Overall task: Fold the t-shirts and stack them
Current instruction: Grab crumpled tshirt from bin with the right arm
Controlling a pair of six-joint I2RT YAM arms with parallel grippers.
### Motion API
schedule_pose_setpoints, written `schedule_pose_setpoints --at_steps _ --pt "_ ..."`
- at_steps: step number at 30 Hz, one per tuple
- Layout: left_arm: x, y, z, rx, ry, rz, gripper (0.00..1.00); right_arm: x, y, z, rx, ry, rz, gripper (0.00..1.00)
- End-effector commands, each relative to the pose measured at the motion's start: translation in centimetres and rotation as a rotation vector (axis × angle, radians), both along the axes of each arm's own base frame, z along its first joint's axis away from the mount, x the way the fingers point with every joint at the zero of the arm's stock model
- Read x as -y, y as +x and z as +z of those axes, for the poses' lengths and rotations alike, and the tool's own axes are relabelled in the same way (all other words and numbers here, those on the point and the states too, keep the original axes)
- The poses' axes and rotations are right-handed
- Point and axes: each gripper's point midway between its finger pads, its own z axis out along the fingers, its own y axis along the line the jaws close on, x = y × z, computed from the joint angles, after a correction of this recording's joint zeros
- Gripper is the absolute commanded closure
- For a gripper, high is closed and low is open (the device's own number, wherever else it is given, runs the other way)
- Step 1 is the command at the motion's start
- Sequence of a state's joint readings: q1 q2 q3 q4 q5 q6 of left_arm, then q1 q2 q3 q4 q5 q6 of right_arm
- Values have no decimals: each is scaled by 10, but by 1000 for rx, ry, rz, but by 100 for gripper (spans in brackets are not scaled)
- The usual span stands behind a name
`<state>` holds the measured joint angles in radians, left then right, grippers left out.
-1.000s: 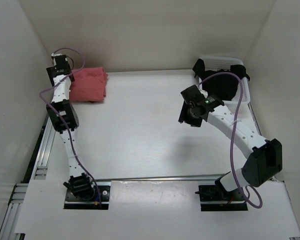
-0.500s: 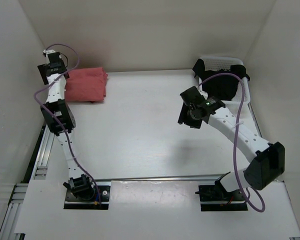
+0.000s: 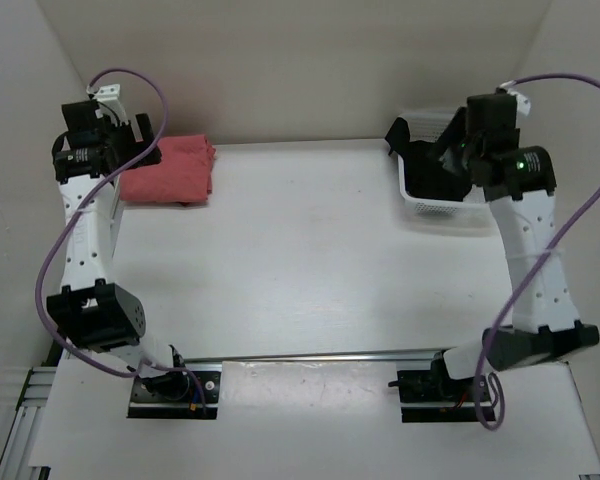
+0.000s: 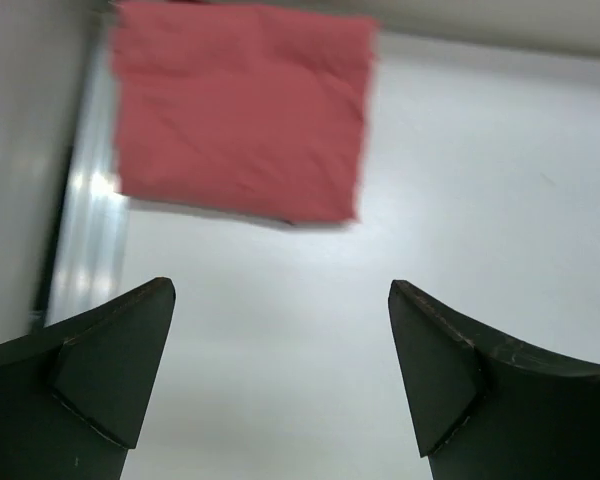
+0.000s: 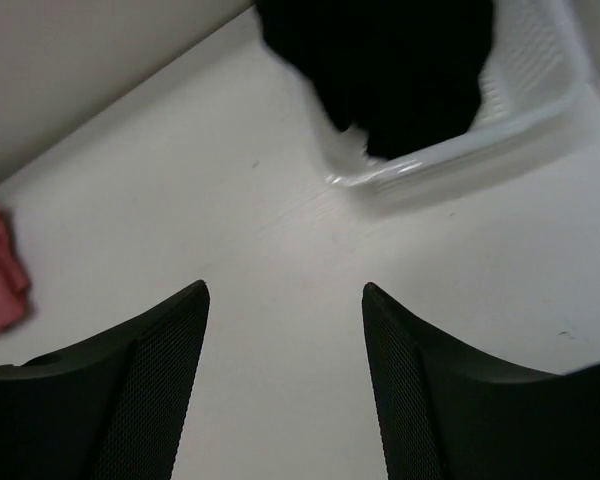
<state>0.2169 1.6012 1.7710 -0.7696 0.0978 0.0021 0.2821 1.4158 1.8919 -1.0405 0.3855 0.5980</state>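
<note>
The black t-shirt [image 3: 435, 165] is crumpled in the white basket. My right gripper should reach outward and down onto its folds next.
A salmon pink t-shirt [image 3: 170, 170] lies folded in a neat rectangle at the table's far left corner; in the left wrist view the pink t-shirt [image 4: 240, 120] sits ahead of the fingers. My left gripper [image 3: 130, 148] hovers raised just left of it, open and empty, as the left gripper [image 4: 280, 290] shows with only bare table between its fingertips. A black t-shirt [image 3: 435, 165] lies crumpled in the white basket [image 3: 450, 208] at the far right. My right gripper [image 3: 448, 148] hangs over the basket, open and empty. In the right wrist view the black t-shirt [image 5: 400, 70] spills over the basket [image 5: 520, 110] rim ahead of the right gripper [image 5: 285, 290].
White walls enclose the table on the left, back and right. A metal rail [image 4: 80, 250] runs along the table's left edge beside the pink shirt. The pink shirt's corner [image 5: 0, 275] shows at the left edge of the right wrist view.
The left arm lifted and drew back left off the pink shirt, its jaws widening. The right arm swung from mid-table up and right to the basket, its jaws opening a little more.
</note>
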Motion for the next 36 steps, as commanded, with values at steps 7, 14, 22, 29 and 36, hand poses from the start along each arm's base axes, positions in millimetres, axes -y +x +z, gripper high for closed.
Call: schedule_pose_setpoints --at_steps 7,14,22,29,36 --pt "57 -66 -47 -242 -79 -127 0 104 179 -110 -147 41 -103 29" --pt "31 -79 50 6 115 49 0 106 252 -222 -197 233 -75 19" --pt "17 -114 42 -34 135 110 0 72 263 -278 -237 285 22 18" --pt "-6 -127 30 -64 177 211 0 107 263 -311 -280 258 -100 36" --pt "-29 -146 38 -44 242 335 0 103 264 -315 -290 365 -61 100"
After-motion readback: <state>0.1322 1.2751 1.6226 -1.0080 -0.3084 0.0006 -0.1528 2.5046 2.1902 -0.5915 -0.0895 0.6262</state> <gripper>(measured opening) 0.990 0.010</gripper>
